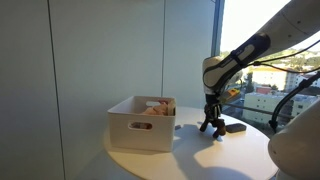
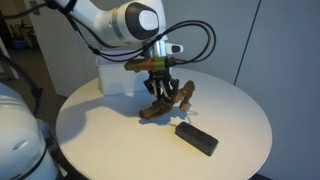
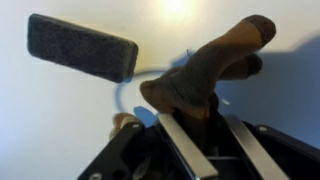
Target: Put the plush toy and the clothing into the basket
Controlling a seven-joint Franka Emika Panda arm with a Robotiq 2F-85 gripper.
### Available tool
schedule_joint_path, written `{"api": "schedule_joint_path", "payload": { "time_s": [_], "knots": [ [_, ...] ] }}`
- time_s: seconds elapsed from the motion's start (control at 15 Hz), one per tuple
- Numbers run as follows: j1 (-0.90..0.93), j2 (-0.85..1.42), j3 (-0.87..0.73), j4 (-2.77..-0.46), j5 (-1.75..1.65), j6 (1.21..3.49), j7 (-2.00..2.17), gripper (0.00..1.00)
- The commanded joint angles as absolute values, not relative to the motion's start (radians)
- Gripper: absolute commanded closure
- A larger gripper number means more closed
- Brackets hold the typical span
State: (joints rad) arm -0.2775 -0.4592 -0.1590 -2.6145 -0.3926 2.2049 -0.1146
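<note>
I will next lift my gripper, carry the plush toy over the basket's open top (image 1: 147,106) and release it, as the basket's sides rise above the toy at table height.
A brown plush toy (image 2: 178,97) lies on the round white table (image 2: 110,140), next to the white basket (image 1: 140,135), which also shows in an exterior view (image 2: 112,80). My gripper (image 2: 160,94) stands straight down over the toy with its fingers closed on the toy's body a little above the table. In the wrist view the toy (image 3: 212,58) sits between my two fingers (image 3: 205,125). Something pinkish (image 1: 152,108) lies inside the basket; I cannot tell if it is the clothing.
A dark grey rectangular block (image 2: 196,139) lies on the table close to the toy, on the side away from the basket; it also shows in the wrist view (image 3: 82,47). A window and grey wall panels stand behind the table.
</note>
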Motion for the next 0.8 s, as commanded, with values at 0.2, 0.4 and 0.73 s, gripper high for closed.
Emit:
{"api": "schedule_joint_path", "payload": {
  "time_s": [0.2,0.4,0.73],
  "knots": [
    [-0.233,-0.695,-0.004,-2.696,-0.536,2.266,0.005,0.92],
    [-0.194,-0.762,0.077,-2.716,-0.592,2.274,0.045,0.92],
    [-0.101,-0.851,0.189,-2.698,-0.686,2.232,0.048,0.92]
  ]
}}
